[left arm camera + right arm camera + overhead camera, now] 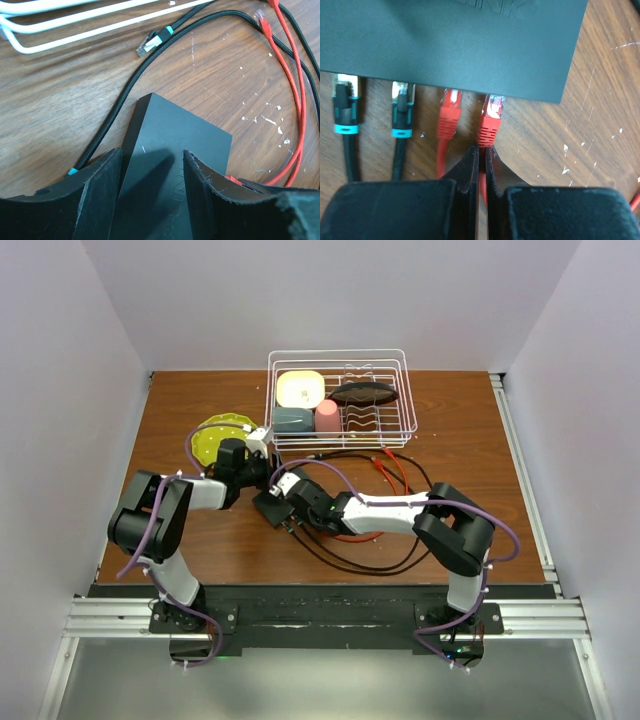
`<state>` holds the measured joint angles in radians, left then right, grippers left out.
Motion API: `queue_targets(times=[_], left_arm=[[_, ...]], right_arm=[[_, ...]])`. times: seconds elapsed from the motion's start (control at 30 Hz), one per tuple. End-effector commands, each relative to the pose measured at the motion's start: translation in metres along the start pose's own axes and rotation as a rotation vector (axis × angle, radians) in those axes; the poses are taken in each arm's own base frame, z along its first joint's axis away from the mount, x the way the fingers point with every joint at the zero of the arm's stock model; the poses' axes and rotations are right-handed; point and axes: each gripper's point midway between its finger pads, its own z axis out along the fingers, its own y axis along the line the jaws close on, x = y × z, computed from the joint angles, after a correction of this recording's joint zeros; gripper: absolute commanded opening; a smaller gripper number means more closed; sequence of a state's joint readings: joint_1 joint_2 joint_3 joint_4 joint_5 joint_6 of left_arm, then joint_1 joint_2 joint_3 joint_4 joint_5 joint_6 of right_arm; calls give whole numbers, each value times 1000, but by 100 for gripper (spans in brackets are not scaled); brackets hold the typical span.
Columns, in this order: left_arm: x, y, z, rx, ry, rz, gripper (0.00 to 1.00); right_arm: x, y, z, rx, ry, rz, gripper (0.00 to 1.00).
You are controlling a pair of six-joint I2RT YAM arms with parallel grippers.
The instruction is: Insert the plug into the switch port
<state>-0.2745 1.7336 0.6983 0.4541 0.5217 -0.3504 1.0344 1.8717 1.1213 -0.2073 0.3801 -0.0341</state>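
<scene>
The robot's right gripper will next push toward the switch's socket edge [494, 95] ahead of its fingers and let go of the plug there, because the plug's clear tip still shows.
The switch [450, 40] is a flat matte-black box lying on the wooden table, also seen from above [270, 508]. Two black teal-banded plugs [345, 110] and a red plug [449, 117] sit at its socket edge. A second red plug [490, 122] has its clear tip at the same edge, to their right. My right gripper [481, 147] is shut on this plug's red cable just behind the boot. My left gripper [152, 152] is open over the switch [170, 135]. Its left finger lies by the box's edge and its right finger over the top face.
A white wire dish rack [340, 353] holding dishes and a dark oval dish [365, 393] stands at the back. A yellow-green plate [215, 435] lies at the left. Loose black [150, 45] and red [262, 17] plugs with looping cables lie right of the switch.
</scene>
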Motion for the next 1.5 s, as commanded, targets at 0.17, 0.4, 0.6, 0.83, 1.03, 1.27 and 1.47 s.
queue_targets(times=[0.17, 0.4, 0.6, 0.83, 1.03, 1.27, 1.47], left_arm=[[0, -41, -1, 215, 28, 53, 54], [4, -46, -4, 244, 42, 54, 47], [10, -54, -6, 299, 71, 49, 43], [31, -58, -3, 344, 153, 6, 40], [47, -65, 2, 371, 218, -7, 40], [59, -73, 0, 387, 263, -7, 29], [85, -86, -1, 410, 340, -18, 6]], right_arm=[[-42, 6, -8, -60, -200, 12, 0], [-53, 8, 0, -63, -229, 64, 0], [-67, 6, 0, -57, -283, 90, 0], [-84, -1, 4, -56, -345, 138, 0], [-103, -5, 3, -51, -410, 173, 0], [-120, -12, 9, -45, -455, 218, 0], [-128, -20, 16, -34, -481, 286, 0]])
